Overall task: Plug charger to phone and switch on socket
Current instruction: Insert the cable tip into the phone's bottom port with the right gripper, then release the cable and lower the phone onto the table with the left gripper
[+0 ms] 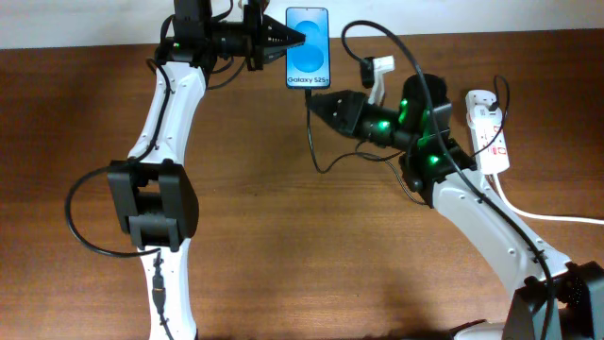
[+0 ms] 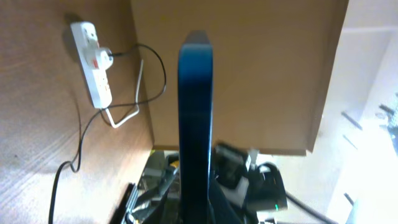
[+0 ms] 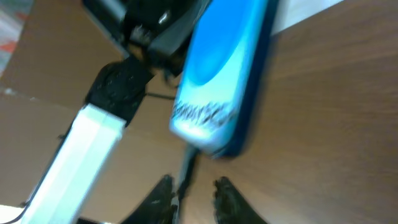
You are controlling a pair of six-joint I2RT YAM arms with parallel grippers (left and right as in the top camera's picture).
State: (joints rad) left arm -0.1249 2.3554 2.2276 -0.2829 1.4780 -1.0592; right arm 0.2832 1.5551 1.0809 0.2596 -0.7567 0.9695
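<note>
I need to move my left gripper back and down next to let go of the phone's side edge, because the clear tabletop beside the cable (image 1: 310, 132) is below and back of that gripper.
The phone (image 1: 308, 47), with a blue screen, is held at the table's far edge by my left gripper (image 1: 283, 42), which is shut on its left side. In the left wrist view its dark edge (image 2: 196, 112) rises straight out of the jaws. The thin black charger cable (image 1: 310, 132) runs from the phone's bottom end down and to the right. My right gripper (image 1: 316, 102) sits just below the phone. In the right wrist view its fingers (image 3: 193, 193) are apart, with the cable (image 3: 185, 167) beside the left finger, reaching up to the phone (image 3: 224, 74). The white socket strip (image 1: 491, 132) lies at the right.
A thick white cord (image 1: 557, 217) leaves the socket toward the right edge. In the left wrist view the socket (image 2: 93, 62) has a plug in it with a black cable looping away. The left arm's white link (image 3: 93, 143) shows in the right wrist view.
</note>
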